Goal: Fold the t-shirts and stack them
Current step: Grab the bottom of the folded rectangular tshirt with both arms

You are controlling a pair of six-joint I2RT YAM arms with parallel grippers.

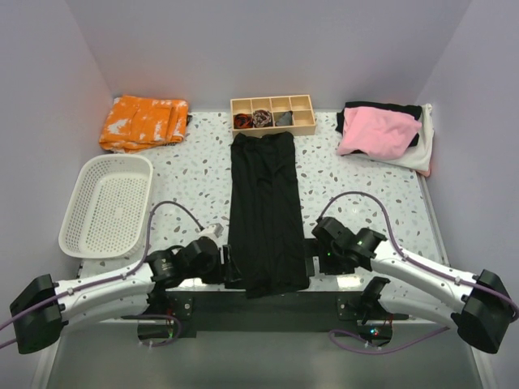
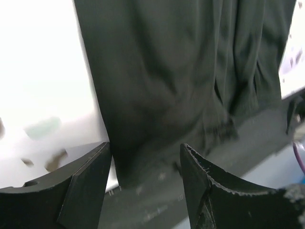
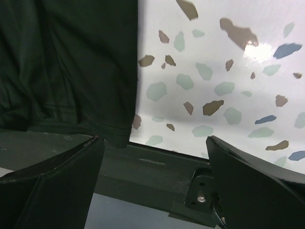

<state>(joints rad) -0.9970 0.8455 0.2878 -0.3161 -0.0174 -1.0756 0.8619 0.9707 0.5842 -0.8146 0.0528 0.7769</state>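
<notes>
My right gripper shifts to the left in the top view and down over the shirt's near hem corner next, as only the corner's tip reaches between my fingers.
A large black t-shirt (image 1: 263,211), folded lengthwise into a long strip, lies down the middle of the table, its near end over the table's front edge. My left gripper (image 1: 230,272) is at its near left corner, open; the cloth (image 2: 162,86) lies just beyond the fingers (image 2: 145,148). My right gripper (image 1: 313,258) is at the near right corner, open wide (image 3: 155,140), and the shirt's hem corner (image 3: 116,136) sits by its left fingertip. More t-shirts, pink over black and white (image 1: 381,131), are piled at the back right.
An orange patterned cloth (image 1: 144,121) lies at the back left. A wooden compartment tray (image 1: 272,104) with small rolled fabric stands at the back centre, touching the shirt's far end. A white plastic basket (image 1: 89,170) stands on the left. Dark mounting bar (image 3: 157,167) runs along the near edge.
</notes>
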